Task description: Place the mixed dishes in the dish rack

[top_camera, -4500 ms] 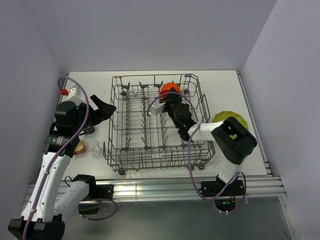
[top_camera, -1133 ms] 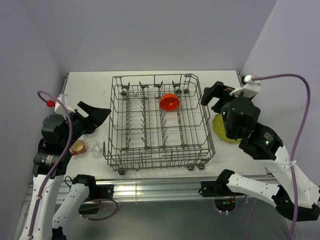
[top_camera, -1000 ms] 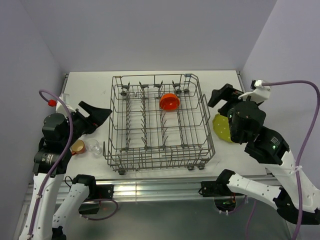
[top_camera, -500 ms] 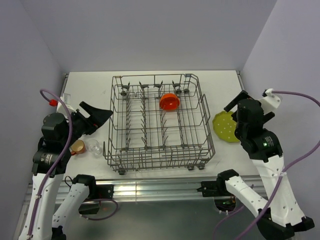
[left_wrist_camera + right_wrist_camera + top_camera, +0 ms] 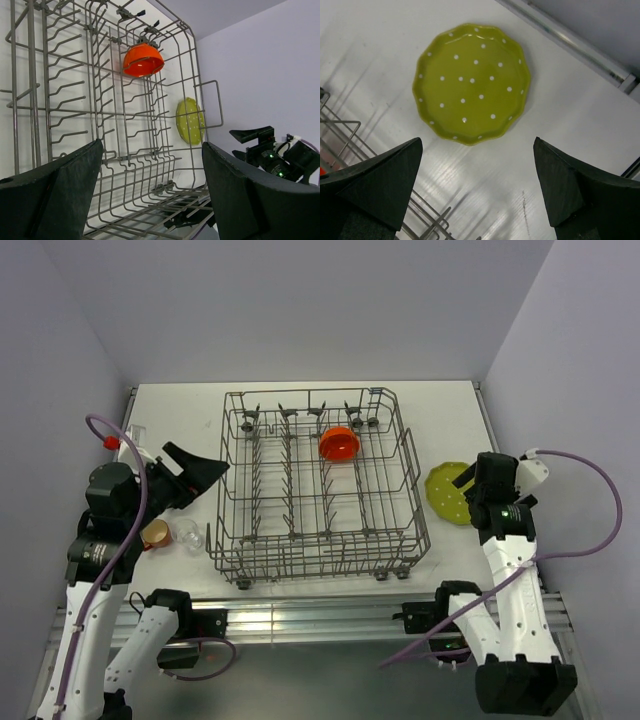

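Note:
My right gripper lowers and closes across the plate's rail-side rim next. Bare tabletop shows between that rim and the rail, leaving one fingertip of room outside.
The dish rack stands mid-table with the orange bowl on edge among its far tines. The yellow-green dotted plate lies flat on the table to the rack's right. My right gripper hovers above the plate's near-right side, open and empty; in the right wrist view the plate lies just beyond the wide-spread gripper. My left gripper hangs open and empty at the rack's left side, looking across the rack at the bowl and plate.
A small orange cup and a clear glass stand on the table left of the rack, below my left arm. Rack wires show at the right wrist view's lower left. The table's right rail runs past the plate.
My right arm has left the bowl in the rack, drawn back to the right and come down over the plate. The left arm has barely shifted.

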`<state>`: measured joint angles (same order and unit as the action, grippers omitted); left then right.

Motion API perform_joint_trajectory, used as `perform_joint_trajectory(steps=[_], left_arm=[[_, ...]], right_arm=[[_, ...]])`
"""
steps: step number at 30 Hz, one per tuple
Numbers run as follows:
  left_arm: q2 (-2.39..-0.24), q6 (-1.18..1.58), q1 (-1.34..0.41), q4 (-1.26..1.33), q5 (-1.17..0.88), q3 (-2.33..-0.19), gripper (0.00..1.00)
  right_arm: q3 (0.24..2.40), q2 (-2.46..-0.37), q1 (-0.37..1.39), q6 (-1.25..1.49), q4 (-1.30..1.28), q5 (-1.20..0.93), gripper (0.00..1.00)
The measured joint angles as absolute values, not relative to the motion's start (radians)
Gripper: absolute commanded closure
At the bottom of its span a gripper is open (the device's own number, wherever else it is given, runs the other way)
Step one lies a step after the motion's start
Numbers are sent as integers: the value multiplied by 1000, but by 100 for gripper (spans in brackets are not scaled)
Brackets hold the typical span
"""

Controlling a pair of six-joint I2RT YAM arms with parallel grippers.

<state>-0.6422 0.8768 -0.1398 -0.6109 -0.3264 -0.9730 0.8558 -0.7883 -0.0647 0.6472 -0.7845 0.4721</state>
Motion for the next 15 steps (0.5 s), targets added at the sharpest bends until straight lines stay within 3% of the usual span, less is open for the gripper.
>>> perform_joint_trajectory(steps=[7,15], left_arm=[[-659,877,-140,-605,-351,-973,13],[-699,874,-140,-590,-384,-973,13]], right_arm=[[731,-822,-267,725,-720,344,4],[619,-826,-334,797,-642,264,7]])
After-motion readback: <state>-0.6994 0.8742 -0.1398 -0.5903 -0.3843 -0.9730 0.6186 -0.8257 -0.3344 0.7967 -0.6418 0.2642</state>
